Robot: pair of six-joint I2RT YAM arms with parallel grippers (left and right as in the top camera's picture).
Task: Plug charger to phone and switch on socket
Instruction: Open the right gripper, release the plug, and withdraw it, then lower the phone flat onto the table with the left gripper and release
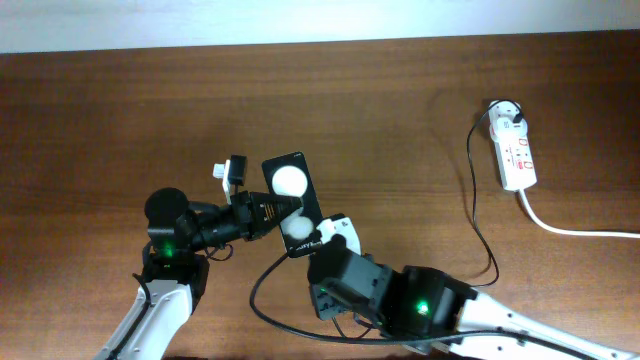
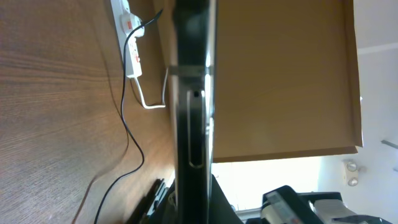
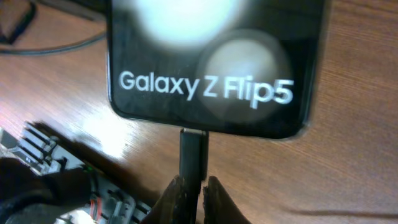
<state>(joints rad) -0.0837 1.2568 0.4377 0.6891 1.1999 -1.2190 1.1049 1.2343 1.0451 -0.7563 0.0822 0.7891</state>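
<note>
I will move my left gripper outward and down, put the phone on the bare tabletop and let go of it, because the charger's plug meets the phone's bottom edge.
The phone [image 1: 300,163] is black with two round white reflections and sits at the table's middle. My left gripper [image 1: 270,209] is shut on its left side; in the left wrist view the phone [image 2: 193,112] shows edge-on, running into the jaws. In the right wrist view the phone [image 3: 211,68] shows "Galaxy Z Flip5". The charger's plug tip [image 3: 193,152] meets the phone's bottom edge, and my right gripper [image 3: 193,194] is shut on it. In the overhead view my right gripper [image 1: 318,238] is at the phone's near end. The thin black charger cable [image 1: 478,225] runs to the white adapter [image 1: 510,118] in the socket [image 1: 518,152].
The socket's thick white cord [image 1: 570,228] runs off to the right edge. The socket [image 2: 130,37] and the thin cable [image 2: 127,124] also show in the left wrist view. The charger cable loops on the table in front of my right arm [image 1: 262,300].
</note>
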